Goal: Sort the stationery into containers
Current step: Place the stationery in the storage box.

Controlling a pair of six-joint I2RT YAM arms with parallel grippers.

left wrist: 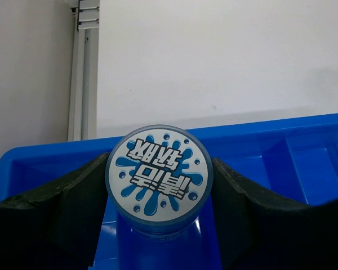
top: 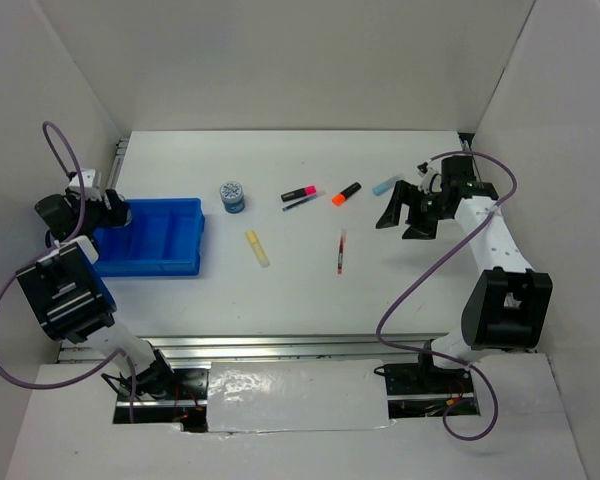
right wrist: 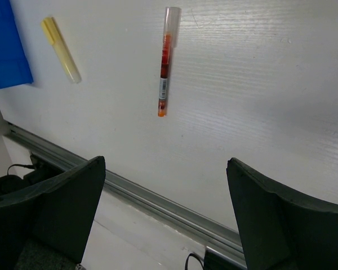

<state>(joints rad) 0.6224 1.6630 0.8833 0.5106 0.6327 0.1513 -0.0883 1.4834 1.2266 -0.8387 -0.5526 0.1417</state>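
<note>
I should next lower the round blue-white jar [left wrist: 159,177] with my left gripper into the bright blue tray's section [left wrist: 164,256] and release it, because that section is empty and just below the gripper.
My left gripper [left wrist: 159,163] is shut on a round blue-white jar [left wrist: 159,177], its label facing the camera, held just over a compartment of the bright blue tray [left wrist: 304,129]. From above, that gripper [top: 120,213] sits at the tray's [top: 195,235] far left corner. A second jar [top: 232,196] stands on the table right of the tray. Loose on the table lie a pink marker [top: 300,192], dark pen [top: 302,204], orange-black marker [top: 346,194], light blue marker [top: 386,185], pale yellow marker [top: 257,248] and red pen [top: 340,251]. My right gripper [top: 405,215] hangs open and empty, right of the red pen [right wrist: 166,62].
White walls enclose the table on the left, far and right sides. A metal rail [top: 280,345] runs along the near edge, and another [left wrist: 84,67] runs up the left side behind the tray. Purple cables loop beside both arms.
</note>
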